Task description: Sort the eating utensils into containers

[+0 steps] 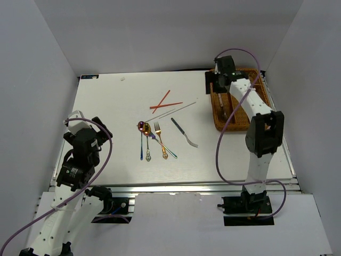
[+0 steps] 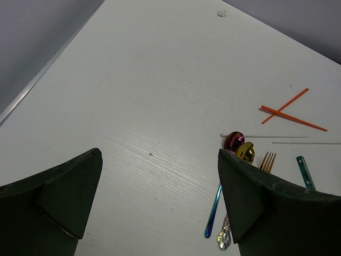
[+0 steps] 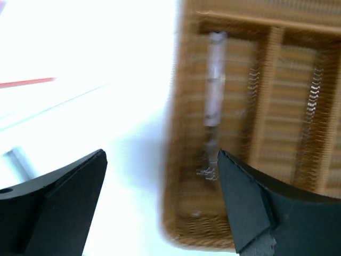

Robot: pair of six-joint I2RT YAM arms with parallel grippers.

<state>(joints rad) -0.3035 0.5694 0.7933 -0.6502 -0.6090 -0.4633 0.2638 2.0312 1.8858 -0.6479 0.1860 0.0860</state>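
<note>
The utensil's dark handle point(image 1: 177, 125) point(image 3: 20, 163) is below my right gripper, back and to the left in the top view, so my right gripper will next move back, to that side and down onto the handle.
Loose utensils lie mid-table: crossed red chopsticks point(image 1: 164, 101), silver chopsticks point(image 1: 178, 109), a purple spoon point(image 1: 141, 136), a gold spoon point(image 1: 147, 140), a gold fork point(image 1: 162, 140) and a dark-handled piece with a silver head point(image 1: 184, 132). The wicker tray point(image 1: 232, 128) stands at the back right. My right gripper point(image 1: 221, 80) hovers over its far left corner, open and empty point(image 3: 160, 202). A silver fork point(image 3: 214, 101) lies in the tray's left slot point(image 3: 181, 133). My left gripper point(image 1: 85, 128) is open and empty point(image 2: 160, 197), left of the spoons point(image 2: 233, 140).
White walls enclose the table on three sides. A small white scrap point(image 1: 123, 79) lies near the back edge. The right arm's purple cable point(image 1: 226, 125) hangs across the tray's front. The right wrist view is motion-blurred.
</note>
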